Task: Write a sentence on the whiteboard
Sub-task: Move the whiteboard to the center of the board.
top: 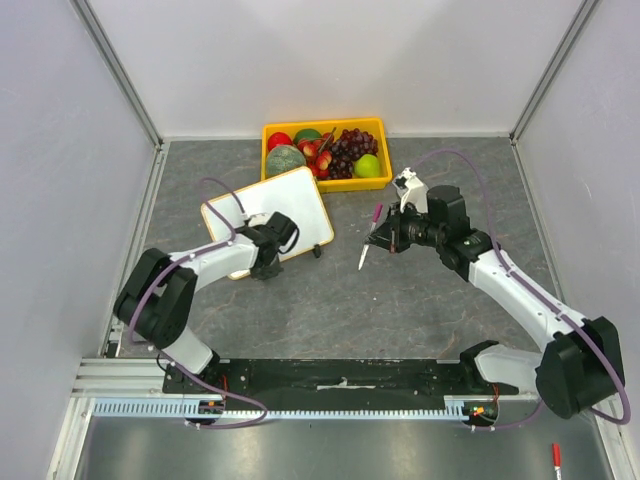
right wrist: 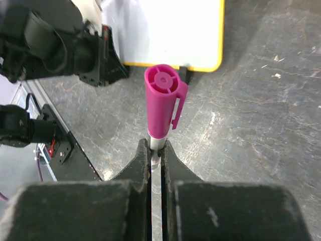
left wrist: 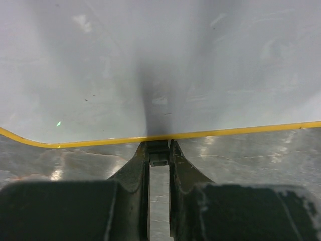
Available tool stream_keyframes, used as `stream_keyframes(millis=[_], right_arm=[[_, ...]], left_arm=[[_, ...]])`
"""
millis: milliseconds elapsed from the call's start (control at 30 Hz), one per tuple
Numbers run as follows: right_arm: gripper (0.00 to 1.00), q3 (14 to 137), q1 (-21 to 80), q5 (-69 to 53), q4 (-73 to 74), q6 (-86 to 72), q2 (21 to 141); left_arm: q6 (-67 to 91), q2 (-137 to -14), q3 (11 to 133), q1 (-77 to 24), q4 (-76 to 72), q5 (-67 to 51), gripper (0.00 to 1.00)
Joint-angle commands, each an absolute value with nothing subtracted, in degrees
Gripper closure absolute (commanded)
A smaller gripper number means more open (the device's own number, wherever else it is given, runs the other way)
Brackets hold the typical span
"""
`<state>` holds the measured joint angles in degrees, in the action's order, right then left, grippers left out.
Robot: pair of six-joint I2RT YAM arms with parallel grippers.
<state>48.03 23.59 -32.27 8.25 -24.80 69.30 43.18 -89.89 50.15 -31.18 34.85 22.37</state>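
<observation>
I will pull the crooked whiteboard by its tab onto the bare tabletop back from my left gripper, to its right in the top view, straighten it and release.
The whiteboard (top: 285,205) lies tilted on the grey table, left of centre, and its face looks blank. No sentence shows on it in any view. My left gripper (top: 270,248) is at the board's near edge. In the left wrist view its jaws (left wrist: 159,153) stand nearly together, pinching a small dark tab at the yellow rim (left wrist: 225,132). My right gripper (top: 383,240) is shut on a marker (top: 371,232) with a pink cap on, held above the table to the right of the board. The right wrist view shows the capped marker (right wrist: 161,100) standing up from the fingertips (right wrist: 156,150), with the whiteboard (right wrist: 170,30) beyond.
A yellow fruit tray (top: 378,126) full of fruit stands just behind the board. A small black piece (top: 317,252) lies by the board's near right corner. A red pen (top: 555,456) lies off the table at the front right. White walls close three sides.
</observation>
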Motion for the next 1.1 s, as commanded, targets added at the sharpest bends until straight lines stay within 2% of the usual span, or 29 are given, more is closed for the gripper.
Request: stream_keyframes(millis=[0,367,1067], right_arm=[[1.00,48.78,22.07,-28.57,7.03,-26.54,64.70],[1.00,48.25,17.05,-21.71,9.14,-28.12,59.33],[1.00,48.78,15.73,-22.67,10.81,-28.04,58.80]], left_arm=[[48.51,-95.17,55.80,-37.25,36.99,24.17,0.98],[54.84,-102.30,63.89,-52.37,41.74,24.52,0.98],[63.54,-98.88,63.11,-67.05,48.78,23.38,0.98]])
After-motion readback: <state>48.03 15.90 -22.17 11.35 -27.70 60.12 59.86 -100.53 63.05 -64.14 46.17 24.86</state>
